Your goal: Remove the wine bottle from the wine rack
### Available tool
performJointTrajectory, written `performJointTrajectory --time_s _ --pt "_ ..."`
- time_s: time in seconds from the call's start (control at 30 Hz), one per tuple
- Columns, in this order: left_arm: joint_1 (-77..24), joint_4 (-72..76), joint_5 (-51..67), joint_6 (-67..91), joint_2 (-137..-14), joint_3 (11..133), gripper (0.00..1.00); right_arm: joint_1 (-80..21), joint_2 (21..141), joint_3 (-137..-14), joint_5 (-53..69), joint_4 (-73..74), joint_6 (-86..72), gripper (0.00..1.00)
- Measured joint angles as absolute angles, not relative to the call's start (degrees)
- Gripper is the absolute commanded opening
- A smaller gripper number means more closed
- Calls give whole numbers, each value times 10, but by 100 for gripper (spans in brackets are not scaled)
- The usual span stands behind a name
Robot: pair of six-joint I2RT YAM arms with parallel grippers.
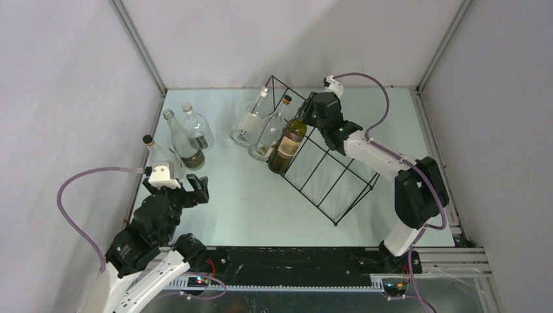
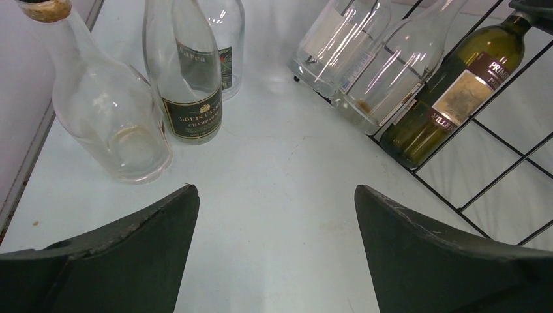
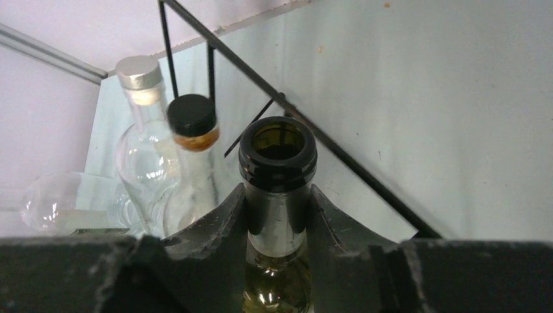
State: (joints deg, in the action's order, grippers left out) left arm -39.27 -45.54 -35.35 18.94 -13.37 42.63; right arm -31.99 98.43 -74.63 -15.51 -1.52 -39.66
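Note:
The bare near tabletop is to the left of my right gripper in the top view. I should swing my right gripper back over it and let go of the green bottle upright.
The black wire wine rack [image 1: 329, 173] lies diagonally across the table. A green wine bottle [image 1: 287, 145] with a brown-and-cream label lies in its third compartment, beside two clear bottles [image 1: 267, 134] in the end compartments. My right gripper [image 1: 308, 112] is shut on the green bottle's neck; in the right wrist view both fingers press the neck just under its open mouth [image 3: 278, 151]. The green bottle also shows in the left wrist view [image 2: 456, 91]. My left gripper [image 1: 184, 184] is open and empty above the table at the near left, its fingers [image 2: 150, 241] wide apart.
Three clear bottles stand at the far left: a corked one [image 1: 158, 158], a labelled champagne one [image 1: 184, 143] and a round one [image 1: 195, 127]. The rack's right compartments [image 1: 339, 182] hold nothing. Grey walls enclose the table on three sides.

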Motion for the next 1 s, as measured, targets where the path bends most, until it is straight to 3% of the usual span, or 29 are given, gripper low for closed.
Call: performJointTrajectory --time_s 0.63,1.0 --pt "-393 -456 -359 190 -133 426 96 -473 857 -729 -274 -35 -170 0" --pt "-393 -456 -361 190 -133 426 96 -574 847 -728 -302 -56 -76 0"
